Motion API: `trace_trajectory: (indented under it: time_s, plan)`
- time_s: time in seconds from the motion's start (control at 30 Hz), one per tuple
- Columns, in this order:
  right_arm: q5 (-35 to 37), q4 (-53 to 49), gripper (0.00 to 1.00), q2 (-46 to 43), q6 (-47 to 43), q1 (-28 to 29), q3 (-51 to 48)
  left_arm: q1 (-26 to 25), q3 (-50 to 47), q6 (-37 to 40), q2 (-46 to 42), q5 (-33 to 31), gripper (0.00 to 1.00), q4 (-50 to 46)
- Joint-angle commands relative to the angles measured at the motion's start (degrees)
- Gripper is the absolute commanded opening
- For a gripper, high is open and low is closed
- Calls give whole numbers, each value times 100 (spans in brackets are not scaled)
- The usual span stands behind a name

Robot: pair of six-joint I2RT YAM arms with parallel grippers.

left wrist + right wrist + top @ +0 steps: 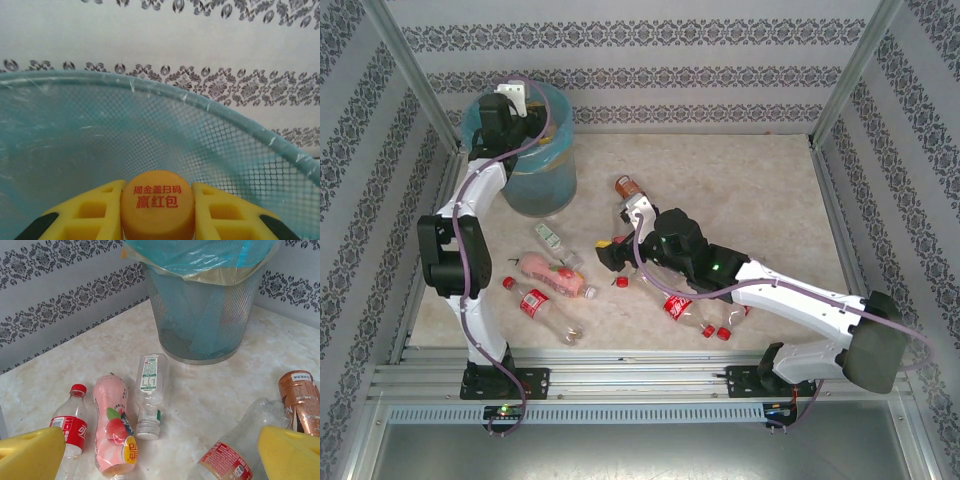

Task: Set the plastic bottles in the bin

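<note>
The left gripper moves down into the opening of the light-blue bin (545,178) next, before it releases the orange-capped bottle.
My left gripper (510,108) hangs over the mouth of the light-blue bin (545,178). In the left wrist view it (157,189) is shut on the orange cap (157,212) of a bottle, with the bin's lined mesh wall (175,140) below. My right gripper (610,256) stands open well above the table, its yellow fingers (30,455) wide apart. Ahead of it lie a pink bottle (114,425), a red-labelled bottle (70,427), a clear white-capped bottle (149,390), another red-labelled clear bottle (235,455) and a copper-coloured bottle (300,400).
The bin (200,315) stands at the back left by the patterned wall. More red-labelled bottles (680,305) lie under the right forearm, and the red cap (621,282) nearby is on the red-labelled bottle under the right gripper. A metal rail (620,380) runs along the near edge.
</note>
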Motion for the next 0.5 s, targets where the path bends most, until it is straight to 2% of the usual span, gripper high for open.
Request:
trace_trajectory:
  time_s: [0.0, 0.17, 0.27, 0.47]
  plan:
    - [118, -29, 98, 127, 179, 58, 65, 48, -67, 361, 168, 88, 0, 223]
    - [121, -152, 98, 218, 211, 53, 146, 46, -57, 337, 306, 75, 7, 119]
    - [136, -173, 98, 232, 199, 54, 154, 46, -38, 274, 349, 43, 0, 119]
    - [151, -223, 98, 243, 192, 56, 184, 161, 125, -659, 354, 352, 0, -117]
